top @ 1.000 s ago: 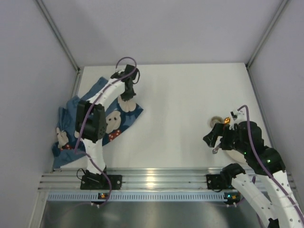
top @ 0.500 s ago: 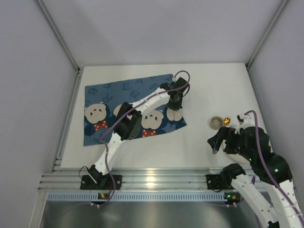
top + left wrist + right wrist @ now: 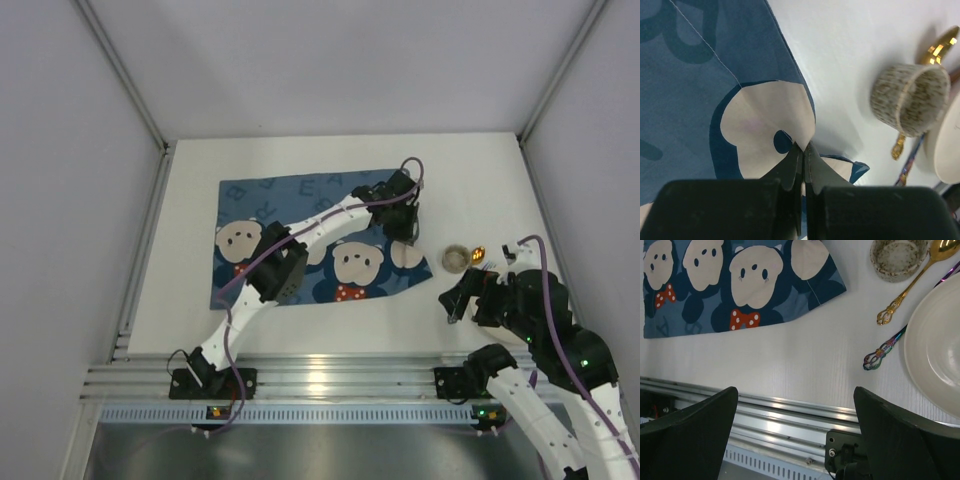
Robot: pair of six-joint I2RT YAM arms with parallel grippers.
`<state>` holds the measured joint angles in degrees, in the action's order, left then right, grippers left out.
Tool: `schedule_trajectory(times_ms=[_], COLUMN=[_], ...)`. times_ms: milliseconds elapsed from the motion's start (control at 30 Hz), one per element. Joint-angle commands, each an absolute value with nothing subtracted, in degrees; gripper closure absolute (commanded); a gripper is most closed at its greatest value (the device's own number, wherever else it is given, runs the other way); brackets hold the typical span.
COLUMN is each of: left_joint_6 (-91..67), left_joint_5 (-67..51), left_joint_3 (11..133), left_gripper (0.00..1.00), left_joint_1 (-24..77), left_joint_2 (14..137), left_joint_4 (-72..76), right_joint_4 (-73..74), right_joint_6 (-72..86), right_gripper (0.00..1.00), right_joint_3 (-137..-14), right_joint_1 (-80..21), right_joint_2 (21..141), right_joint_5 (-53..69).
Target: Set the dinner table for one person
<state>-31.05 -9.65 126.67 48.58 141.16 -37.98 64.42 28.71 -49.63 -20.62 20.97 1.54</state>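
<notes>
My right gripper will move outward and down to close on the cup's rim by the placemat, as the cup is still off the cloth.
The white dinner table (image 3: 470,170) holds a dark blue cartoon-mouse placemat (image 3: 262,205), spread nearly flat left of centre. My left gripper (image 3: 408,232) is shut on the placemat's right edge; in the left wrist view the jaws (image 3: 803,146) pinch the cloth (image 3: 700,90) and lift it slightly. A speckled cup (image 3: 456,258) stands just right of that edge. Beside it lie a gold spoon (image 3: 912,282), an iridescent utensil (image 3: 885,349) and a white plate (image 3: 935,345). My right gripper (image 3: 455,300) is open and empty, above the table near the cutlery.
An aluminium rail (image 3: 330,375) runs along the near edge by the arm bases. Grey enclosure walls (image 3: 80,200) close in the left, back and right sides. The cup (image 3: 907,100) sits close to the held placemat edge.
My left gripper has pulled the placemat to the right, from a crumpled heap at the far left to spread out near the centre. The right arm drew back a little toward the near edge.
</notes>
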Motion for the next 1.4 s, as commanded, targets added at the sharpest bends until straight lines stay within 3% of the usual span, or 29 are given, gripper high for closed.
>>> schedule_trajectory(times_ms=[0, 167, 267, 300, 600, 933, 1000, 1067, 1167, 1367], left_joint_6=[-29.3, -28.6, -28.7, -29.1, -32.0, -32.0, -32.7, -38.1, -42.1, -37.3], left_joint_5=[-17.3, -19.1, -20.5, -20.3, -12.4, 19.3, 25.8, 27.4, 10.1, 17.2], left_joint_3=[128.9, 126.7, 126.1, 126.0, 120.5, 106.6, 97.4, 83.3, 72.6, 64.5], left_gripper=[1.0, 1.0, 0.62, 0.02, 0.01, 0.01, 0.02, 0.01, 0.06, 0.05], left_joint_1=[49.8, 50.4, 51.0, 51.2, 50.8, 49.5, 49.1, 45.5, 34.3, 34.3], left_joint_2=[141.8, 141.1, 140.6, 140.2, 127.8, 105.0, 99.9, 92.3, 86.0, 73.0], left_joint_4=[-32.1, -32.3, -32.3, -32.3, -30.4, -42.3, -39.7, -37.7, -35.0, -37.8], right_joint_4=[65.0, 65.3, 65.3, 65.3, 65.3, 62.1, 60.6, 58.6, 57.1, 53.7], right_joint_6=[29.6, 29.9, 30.1, 30.1, 30.0, 29.1, 28.8, 28.5, 27.2, 25.2], right_gripper=[0.0, 0.0, 0.0, 0.0, 0.0, 0.0, 0.0, 0.0, 0.0, 0.02], right_joint_3=[-50.4, -50.3, -50.1, -50.1, -50.4, -53.6, -54.0, -54.8, -56.6, -61.5], right_joint_1=[-21.4, -21.4, -21.4, -21.4, -21.4, -21.4, -21.4, -21.4, -21.3, -21.3], right_joint_2=[20.1, 19.3, 19.2, 19.3, 20.1, 29.8, 34.2, 37.7, 46.1, 64.6], right_joint_5=[1.0, 0.4, 0.2, 0.3, -2.1, -8.6, -9.4, -10.6, -11.6, -12.6])
